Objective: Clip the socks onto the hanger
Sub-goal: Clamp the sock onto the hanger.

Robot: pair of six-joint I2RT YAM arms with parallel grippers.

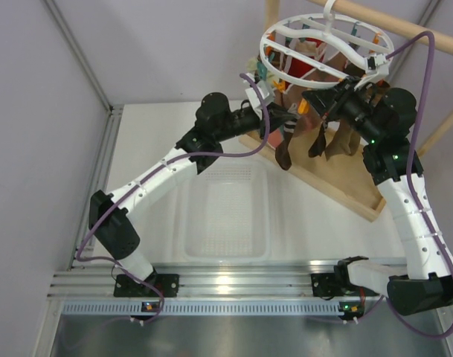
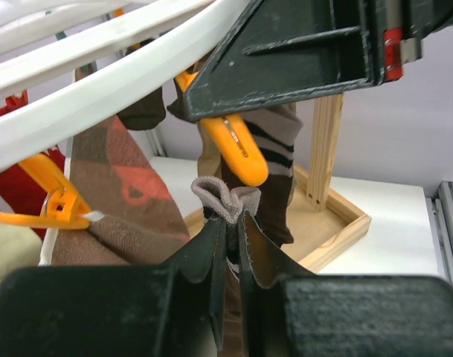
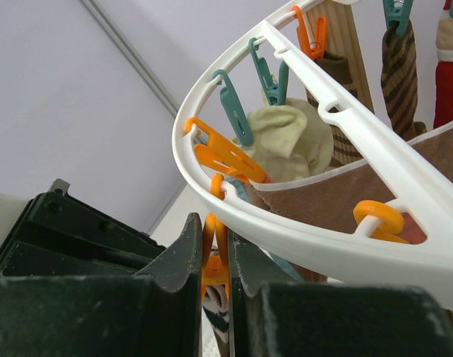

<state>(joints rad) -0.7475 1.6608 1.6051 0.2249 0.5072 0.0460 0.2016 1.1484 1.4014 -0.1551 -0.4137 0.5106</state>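
My left gripper should next lift the bunched cuff of the dark brown sock up to the orange peg's lower end (image 1: 303, 109) (image 2: 250, 171) and let go of it there, because that end hangs just above my gripper.
The white ring hanger (image 1: 280, 70) hangs at the back right, with orange and teal pegs under its rim (image 3: 300, 230). My left gripper (image 2: 230, 219) is shut on the bunched cuff of a dark brown sock (image 2: 226, 199). That sock (image 1: 284, 152) dangles below the left gripper (image 1: 284, 117). Just above the cuff hangs an orange peg (image 2: 237, 149). My right gripper (image 3: 217, 230) is shut on this orange peg's (image 3: 220, 253) handles, right under the ring. A second brown striped sock (image 2: 280, 141) hangs behind the peg. In the top view the right gripper (image 1: 319, 100) sits beside the left one.
A wooden stand with a flat base (image 1: 338, 186) and a rod (image 1: 390, 18) carries the hanger. Tan (image 2: 122, 186), red (image 2: 18, 186) and cream (image 3: 286, 141) socks are pegged on the ring. A clear plastic tub (image 1: 222, 212) lies on the table between the arms.
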